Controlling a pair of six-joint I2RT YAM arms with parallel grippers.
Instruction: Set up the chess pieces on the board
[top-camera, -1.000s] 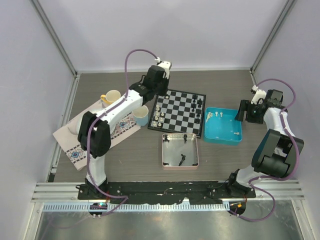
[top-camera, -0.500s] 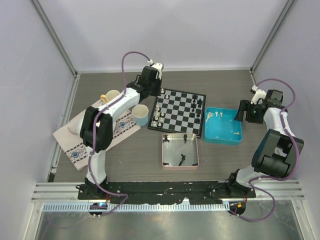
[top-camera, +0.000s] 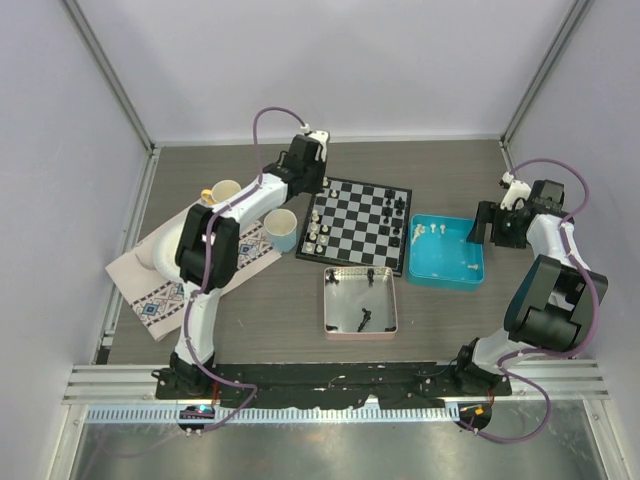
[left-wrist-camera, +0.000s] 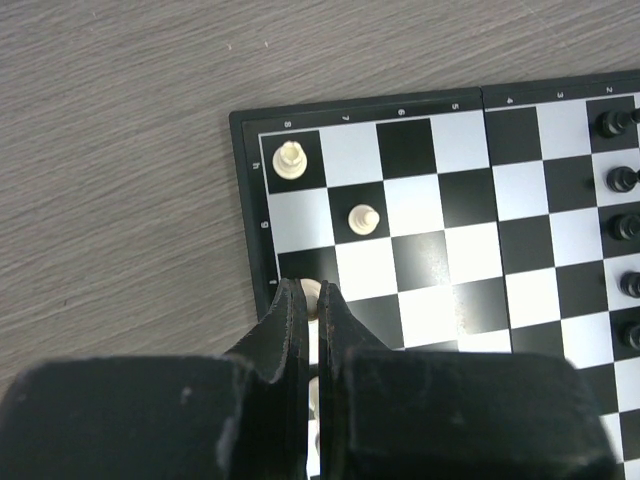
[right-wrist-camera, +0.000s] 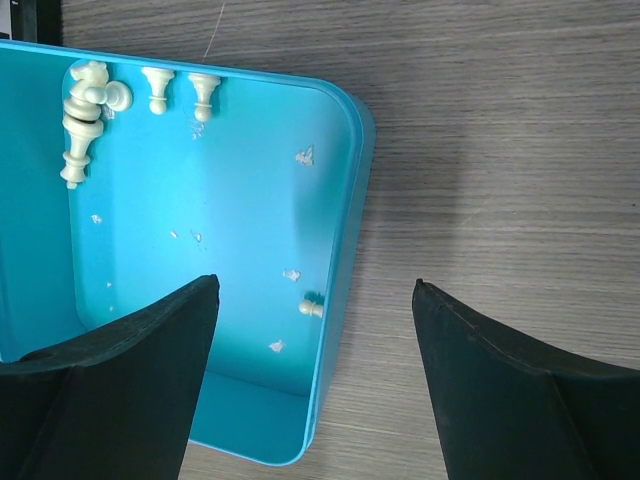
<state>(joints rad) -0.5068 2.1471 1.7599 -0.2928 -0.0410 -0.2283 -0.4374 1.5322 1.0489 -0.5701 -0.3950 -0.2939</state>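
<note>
Next I will bring my left gripper down to the black edge square (left-wrist-camera: 307, 264) past the rook's white neighbor and release the small off-white piece, since that spot stands empty.
The board (top-camera: 355, 225) lies mid-table, with off-white pieces (top-camera: 316, 232) along its left side and black pieces (top-camera: 398, 207) along its right. My left gripper (top-camera: 320, 180) hangs over the board's far-left corner. In the left wrist view its jaws (left-wrist-camera: 311, 288) are pinched on a small off-white piece (left-wrist-camera: 312, 291), near a rook (left-wrist-camera: 290, 160) and a pawn (left-wrist-camera: 362, 218). My right gripper (top-camera: 490, 225) is open and empty (right-wrist-camera: 315, 285) over the right rim of the blue tray (right-wrist-camera: 200, 250). The tray holds loose off-white pieces (right-wrist-camera: 85, 110) and a lone pawn (right-wrist-camera: 312, 308).
A pink tray (top-camera: 385, 300) with black pieces (top-camera: 365, 320) sits in front of the board. The blue tray (top-camera: 447, 268) is to the board's right. A yellow cup (top-camera: 222, 193) and a pale blue cup (top-camera: 283, 230) stand at the edge of a patterned cloth (top-camera: 170, 280) at the left.
My left wrist swung a little left, then back toward the board's far-left corner, and its elbow shifted right. The right arm has not moved.
</note>
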